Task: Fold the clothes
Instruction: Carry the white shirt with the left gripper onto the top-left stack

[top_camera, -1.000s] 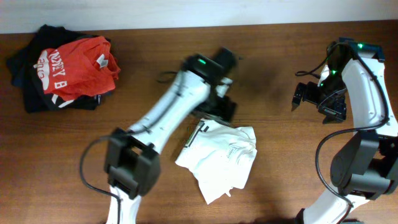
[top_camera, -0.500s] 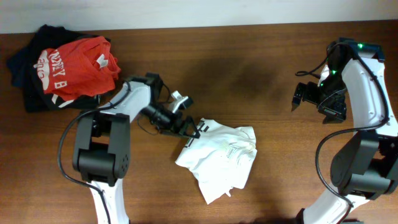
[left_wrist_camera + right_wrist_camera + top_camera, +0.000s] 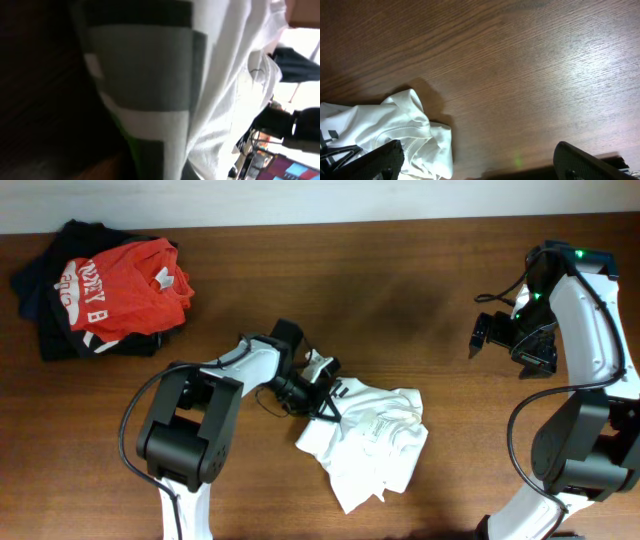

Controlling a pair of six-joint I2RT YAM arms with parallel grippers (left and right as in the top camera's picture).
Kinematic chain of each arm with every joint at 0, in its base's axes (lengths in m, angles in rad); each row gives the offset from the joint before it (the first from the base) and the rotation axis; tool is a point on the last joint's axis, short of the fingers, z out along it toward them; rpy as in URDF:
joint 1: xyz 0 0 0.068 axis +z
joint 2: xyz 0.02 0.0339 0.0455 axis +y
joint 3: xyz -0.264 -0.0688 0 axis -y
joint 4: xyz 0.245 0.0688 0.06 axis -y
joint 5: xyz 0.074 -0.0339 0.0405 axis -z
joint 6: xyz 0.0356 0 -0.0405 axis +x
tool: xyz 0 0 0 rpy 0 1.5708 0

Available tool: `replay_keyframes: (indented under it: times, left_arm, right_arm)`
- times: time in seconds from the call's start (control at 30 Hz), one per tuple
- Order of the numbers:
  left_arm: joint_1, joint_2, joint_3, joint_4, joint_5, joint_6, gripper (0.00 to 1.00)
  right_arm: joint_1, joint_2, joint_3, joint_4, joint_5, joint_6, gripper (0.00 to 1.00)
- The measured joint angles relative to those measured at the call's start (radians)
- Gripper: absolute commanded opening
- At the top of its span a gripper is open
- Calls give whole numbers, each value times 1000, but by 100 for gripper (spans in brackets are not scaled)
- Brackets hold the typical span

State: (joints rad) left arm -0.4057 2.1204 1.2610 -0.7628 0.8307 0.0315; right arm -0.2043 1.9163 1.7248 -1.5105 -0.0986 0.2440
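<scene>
My left gripper lifts the white garment and goes outward, to the left in the overhead view, onto the red shirt next, since clothes are piled there.
A crumpled white garment lies on the wooden table, a little right of centre. My left gripper sits low at the garment's upper left edge, shut on the cloth. In the left wrist view white fabric with a grey printed patch fills the middle of the frame and hides the fingers. My right gripper hovers far to the right, open and holding nothing. Its two dark fingers frame bare wood, with the white garment at the lower left of that view.
A pile of clothes sits at the table's far left corner: a red shirt with white lettering on top of dark garments. The table's back edge meets a pale wall.
My left gripper has dropped to the garment's upper left edge and shut on it. The cloth has bunched and shifted slightly right. The right arm has not moved.
</scene>
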Motion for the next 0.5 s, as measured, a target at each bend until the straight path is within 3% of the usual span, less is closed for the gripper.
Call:
replay_keyframes:
  times: [0.13,0.2,0.37,0.5]
  left_arm:
    - [-2,0,114,-110,-173,-99,0]
    - [26,0,228,-153,-343,-131,1]
    - [155,0,436,-148,-649,-156,1]
    - [272,0,464,-66,-765,-122,0]
  right_arm:
    - [0,0,0,0,0,0,99]
    - [0,0,0,0,0,0,99]
    - [0,0,0,0,0,0,99]
    - [0,0,0,0,0,0,99]
